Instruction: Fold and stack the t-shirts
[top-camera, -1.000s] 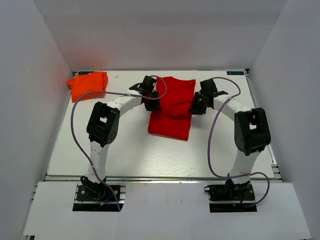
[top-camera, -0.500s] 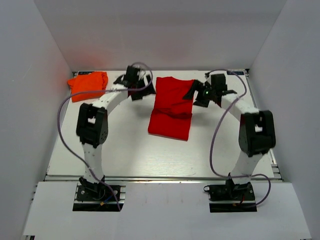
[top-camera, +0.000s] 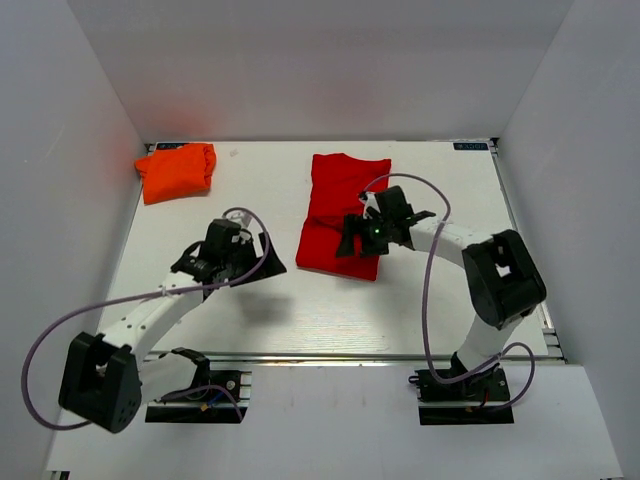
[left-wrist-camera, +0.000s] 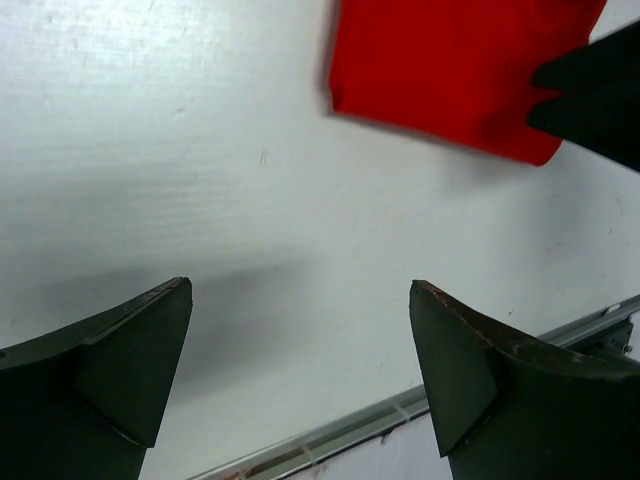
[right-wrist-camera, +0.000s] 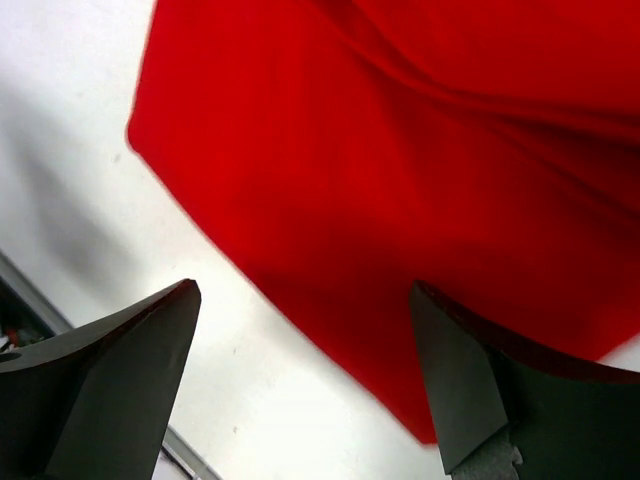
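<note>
My left gripper moves sideways and down onto the red t-shirt's closest near corner (top-camera: 300, 264) (left-wrist-camera: 340, 104) next, since that lies below it and to its right in the top view.
The red t-shirt (top-camera: 343, 200) lies folded into a long strip in the middle of the table, its surface creased. In the right wrist view its near corner (right-wrist-camera: 400, 150) fills the frame. The orange t-shirt (top-camera: 176, 170) sits bunched in the far left corner. My right gripper (top-camera: 350, 237) hovers open over the near end of the red shirt, holding nothing (right-wrist-camera: 303, 288). My left gripper (top-camera: 265, 265) hangs open above bare table, left of the red shirt's near edge (left-wrist-camera: 460, 70), with nothing between its fingers (left-wrist-camera: 300, 290).
The white table (top-camera: 300, 310) is boxed in by white walls on three sides. A metal rail (left-wrist-camera: 330, 440) runs along its near edge, close below my left gripper. The right arm's dark fingers (left-wrist-camera: 590, 95) show at the left wrist view's upper right.
Both grippers have opened and let go of the red shirt. The left arm swung back from the far side to the near left. The right gripper moved toward the shirt's near end.
</note>
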